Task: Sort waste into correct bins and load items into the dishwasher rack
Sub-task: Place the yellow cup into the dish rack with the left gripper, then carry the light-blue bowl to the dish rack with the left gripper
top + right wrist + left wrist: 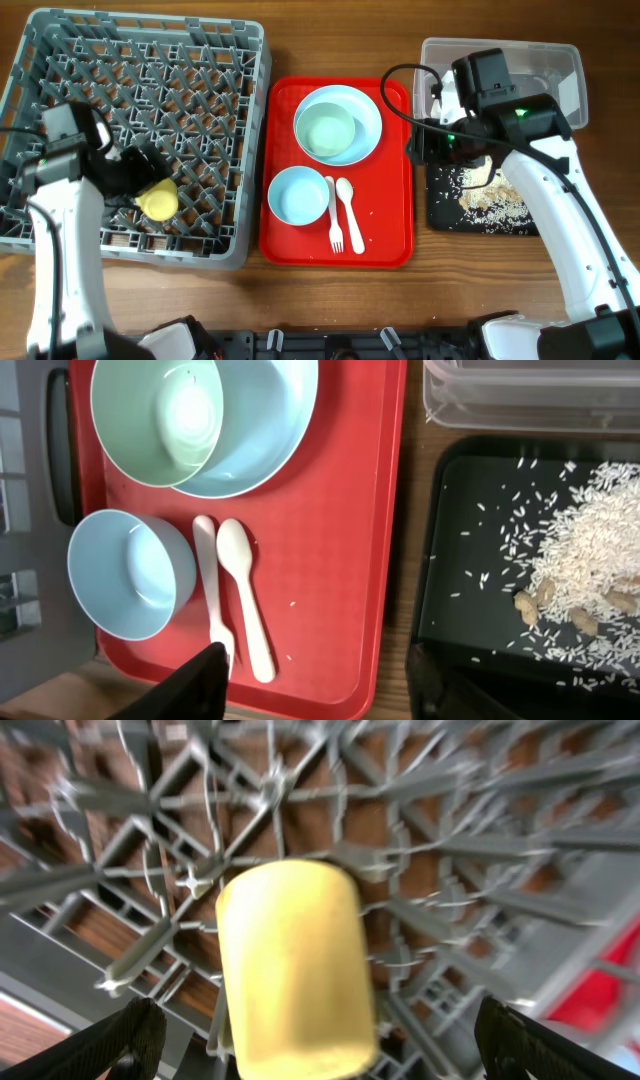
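Note:
The yellow cup (158, 200) is already in the rack. I need to lift my left gripper over the side of the rack and lower it onto the pale blue bowl's fork-side rim (327, 190).
The small yellow cup (158, 200) lies in the grey dishwasher rack (140, 60). In the left wrist view the cup (295, 970) sits between my left gripper's (320, 1055) wide-open fingers, untouched. The red tray holds the pale blue plate (362, 125) with the pale green bowl (328, 132) on it, the pale blue bowl (298, 195), the white fork (334, 220) and the spoon (350, 212). My right gripper (320, 695) is open and empty over the red tray's right edge. Rice scraps (490, 195) lie in the black tray (440, 215). Wrapper and napkin are out of view.
The clear tub (540, 60) stands behind the black tray, partly covered by my right arm (490, 85). The red tray (385, 240) lies between rack and bins. A few rice grains lie on the red tray (350, 560). My left arm reaches over the rack's left front corner.

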{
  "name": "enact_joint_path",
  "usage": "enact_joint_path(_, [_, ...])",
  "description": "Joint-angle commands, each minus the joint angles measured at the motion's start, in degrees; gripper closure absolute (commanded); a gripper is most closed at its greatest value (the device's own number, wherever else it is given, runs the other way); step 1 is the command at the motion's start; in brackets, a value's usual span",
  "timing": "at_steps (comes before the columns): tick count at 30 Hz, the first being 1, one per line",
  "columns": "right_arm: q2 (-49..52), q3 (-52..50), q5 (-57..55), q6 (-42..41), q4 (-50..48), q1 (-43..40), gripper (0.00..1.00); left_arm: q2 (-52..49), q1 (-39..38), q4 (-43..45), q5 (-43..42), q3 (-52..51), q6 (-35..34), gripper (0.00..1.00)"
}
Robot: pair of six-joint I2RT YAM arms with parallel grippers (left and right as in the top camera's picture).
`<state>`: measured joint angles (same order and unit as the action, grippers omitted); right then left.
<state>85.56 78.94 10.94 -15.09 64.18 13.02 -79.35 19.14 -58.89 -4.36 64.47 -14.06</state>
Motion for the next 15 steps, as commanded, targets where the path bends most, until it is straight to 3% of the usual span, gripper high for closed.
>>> enact_joint_path(1, [-0.81,1.09,9.94,2.95,-3.91,-0.09,0.36,9.86,0.22,-1.27,-1.57,2.29,-1.97,0.0])
enact_joint_path(4, [-0.57,1.07,12.02,2.82,-5.88,4.24,0.39,15.19,0.22,-6.73,-6.73,2.29,-3.28,0.0])
enact_joint_path(7, [1.46,0.11,5.29,-3.21,-6.25,11.87,0.43,15.43,0.22,-11.78,-6.73,2.27,-2.86,0.0])
enact_joint_path(12, [7.82,-0.11,-1.05,-11.26,-5.88,18.49,0.53,15.39,-0.37,-10.91,-10.01,2.23,-0.98,0.0])
enact_joint_path(15, [5.35,-0.02,-7.78,-15.52,-4.92,15.37,0.47,15.39,-8.35,-6.16,-10.64,2.23,-0.7,0.0])
